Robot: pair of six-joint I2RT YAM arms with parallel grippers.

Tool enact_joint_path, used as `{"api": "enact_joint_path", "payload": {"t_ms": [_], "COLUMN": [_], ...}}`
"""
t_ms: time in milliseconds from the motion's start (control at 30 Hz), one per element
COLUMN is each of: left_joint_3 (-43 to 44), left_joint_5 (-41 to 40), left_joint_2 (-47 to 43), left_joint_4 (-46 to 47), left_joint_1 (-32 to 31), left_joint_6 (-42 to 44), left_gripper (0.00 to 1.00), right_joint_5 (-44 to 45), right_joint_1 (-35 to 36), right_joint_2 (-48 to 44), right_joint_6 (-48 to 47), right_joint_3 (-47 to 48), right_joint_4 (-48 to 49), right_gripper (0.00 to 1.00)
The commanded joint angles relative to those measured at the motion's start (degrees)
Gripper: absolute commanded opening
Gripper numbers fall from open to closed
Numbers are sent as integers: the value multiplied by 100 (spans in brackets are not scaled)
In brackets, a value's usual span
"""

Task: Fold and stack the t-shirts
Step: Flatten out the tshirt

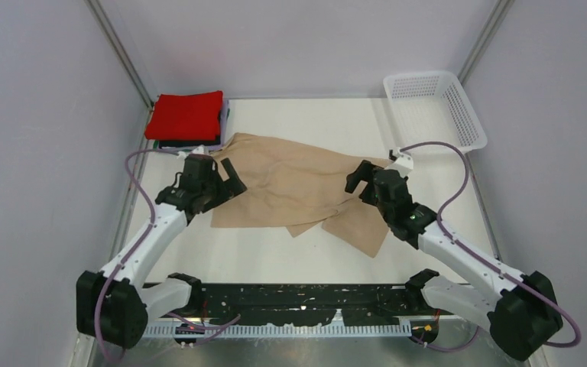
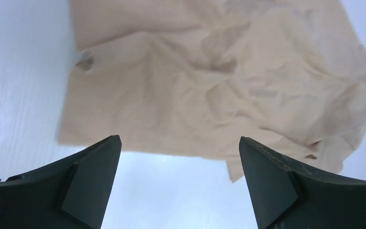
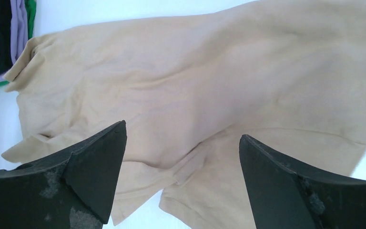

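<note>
My left gripper will move back and down next, to the beige shirt's near corner (image 1: 215,225) (image 2: 64,140) on the side of the stack.
A beige t-shirt (image 1: 298,187) lies crumpled and spread out in the middle of the white table; it also fills the left wrist view (image 2: 209,81) and the right wrist view (image 3: 209,90). A stack of folded t-shirts with a red one (image 1: 186,116) on top sits at the back left; its red, black, lavender and green edges (image 3: 5,33) show in the right wrist view. My left gripper (image 1: 228,181) hovers open at the beige shirt's left edge, holding nothing. At the shirt's right side my right gripper (image 1: 358,177) is open above a sleeve, also holding nothing.
A white mesh basket (image 1: 436,107) stands at the back right corner. Grey walls enclose the table on the left, back and right. A black perforated rail (image 1: 290,302) runs along the near edge between the arm bases.
</note>
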Motion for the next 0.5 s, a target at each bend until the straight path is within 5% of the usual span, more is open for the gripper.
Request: {"api": "enact_joint_path", "payload": {"t_ms": [0,167,467], "left_joint_3": [-989,-1562,-1272], "left_joint_5": [-942,-1411,-1517], "left_joint_2": [-1024,-1519,-406], "left_joint_4": [-991,-1239,-844], "left_joint_1": [17,59,83], "left_joint_6": [-481,-759,-850], "left_gripper": [99,92,68], "right_joint_5": [796,703,706], "right_joint_1": [-32,-41,-39], "right_joint_2": [-832,-1314,-1061], "right_joint_6": [81,14,-198], "right_joint_3": [-560,-1007,-908], "right_joint_4": [-484,-664,-754], "right_gripper": [95,95,95]}}
